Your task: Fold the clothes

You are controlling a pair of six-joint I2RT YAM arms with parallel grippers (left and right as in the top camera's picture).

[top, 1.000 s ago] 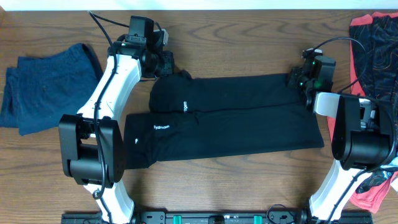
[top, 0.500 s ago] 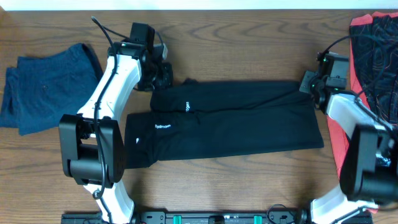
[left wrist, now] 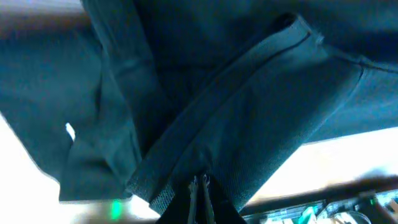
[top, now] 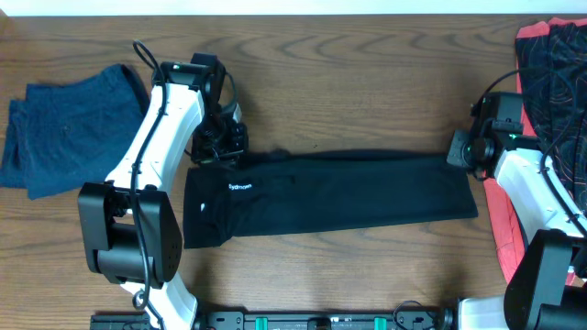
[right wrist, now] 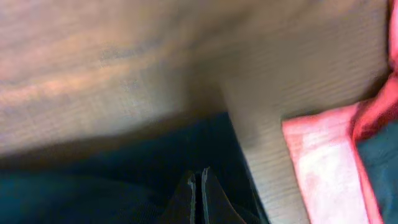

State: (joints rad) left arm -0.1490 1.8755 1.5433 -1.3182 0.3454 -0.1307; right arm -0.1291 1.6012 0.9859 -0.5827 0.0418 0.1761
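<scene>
I will bring my left gripper back and down past the logo (top: 238,186) toward the trousers' near edge next, because the pinched fold is still at their far edge.
The long black trousers (top: 348,192) lie lengthwise across the table's middle, one leg doubled over the other, with a small white logo (top: 238,186) near the left end. My left gripper (top: 220,147) is at their upper left edge, shut on a fold of the black fabric (left wrist: 249,112), fingertips pinched together (left wrist: 200,182). At the upper right corner my right gripper (top: 463,149) is shut on the black cloth (right wrist: 124,180), its tips (right wrist: 199,175) pressed together low over the wood.
A crumpled dark blue garment (top: 69,128) lies at the far left. A red-and-black patterned piece (top: 550,64) fills the far right edge and shows as pink cloth (right wrist: 329,162) in the right wrist view. Bare wooden tabletop (top: 348,73) lies behind the trousers.
Both grippers have drawn the rear trouser leg toward the front. It does not yet cover the front leg, whose white logo still shows.
</scene>
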